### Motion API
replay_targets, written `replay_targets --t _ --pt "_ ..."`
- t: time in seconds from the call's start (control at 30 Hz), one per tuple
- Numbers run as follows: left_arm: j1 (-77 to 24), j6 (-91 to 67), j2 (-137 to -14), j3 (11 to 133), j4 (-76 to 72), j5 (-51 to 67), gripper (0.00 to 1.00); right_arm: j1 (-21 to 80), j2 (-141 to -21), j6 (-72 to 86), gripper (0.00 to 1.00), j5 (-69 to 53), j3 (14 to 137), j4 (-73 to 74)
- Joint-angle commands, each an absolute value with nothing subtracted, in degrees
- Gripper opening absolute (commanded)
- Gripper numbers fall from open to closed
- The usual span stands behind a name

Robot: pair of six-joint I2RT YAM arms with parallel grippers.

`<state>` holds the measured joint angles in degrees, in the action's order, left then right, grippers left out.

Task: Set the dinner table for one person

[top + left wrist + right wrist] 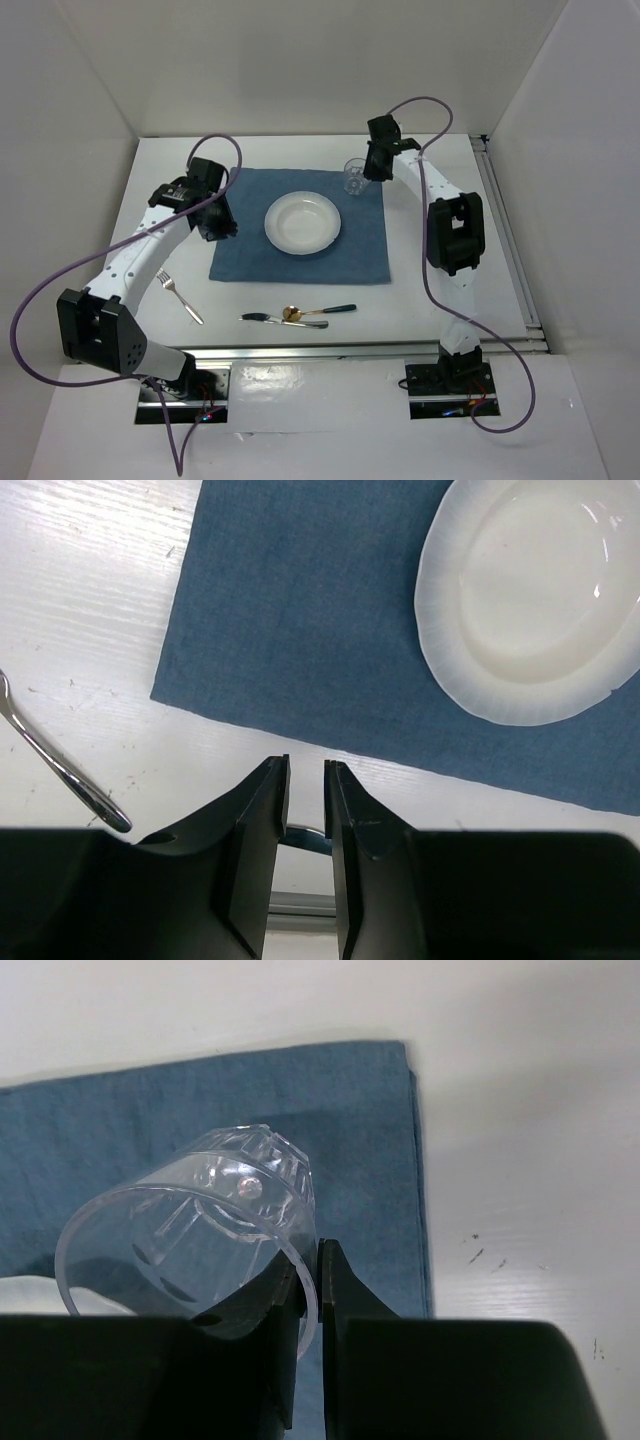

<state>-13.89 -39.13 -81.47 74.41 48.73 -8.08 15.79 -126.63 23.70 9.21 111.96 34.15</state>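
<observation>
My left gripper moves back and away from the plate next, turns, then lowers onto the fork's handle (188, 306), since the fork lies at an angle off the placemat (250, 215).
The dinner table (505, 255) holds a blue placemat (250, 215) with an empty white plate (303, 222) in its middle. My right gripper (367, 170) is shut on the rim of a clear cut glass (354, 179) over the placemat's far right corner. In the right wrist view the gripper (320, 1252) pinches the wall of the glass (190, 1225) above the placemat (350, 1110). I cannot tell whether the glass touches the cloth. My left gripper (220, 222) hovers at the placemat's left edge. Its jaws (306, 765) stand a narrow gap apart and hold nothing.
A fork (180, 297) lies on the table left of the placemat and shows in the left wrist view (60, 765). A knife (262, 318) and a green-handled spoon (322, 311) lie near the front edge. White walls stand on three sides.
</observation>
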Motion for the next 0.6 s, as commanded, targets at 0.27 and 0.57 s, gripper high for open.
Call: replay_targets --t 0.27,0.57 --pt "-13.62 -38.85 -80.43 73.13 49.39 -10.54 0.5 14.85 -127.45 22.68 0.66 7.48 112.5 35.6" --pt "-12.31 -45.07 -81.73 71.28 54.82 -20.2 0.69 15.91 -116.84 20.3 1.0 8.87 115.59 36.66"
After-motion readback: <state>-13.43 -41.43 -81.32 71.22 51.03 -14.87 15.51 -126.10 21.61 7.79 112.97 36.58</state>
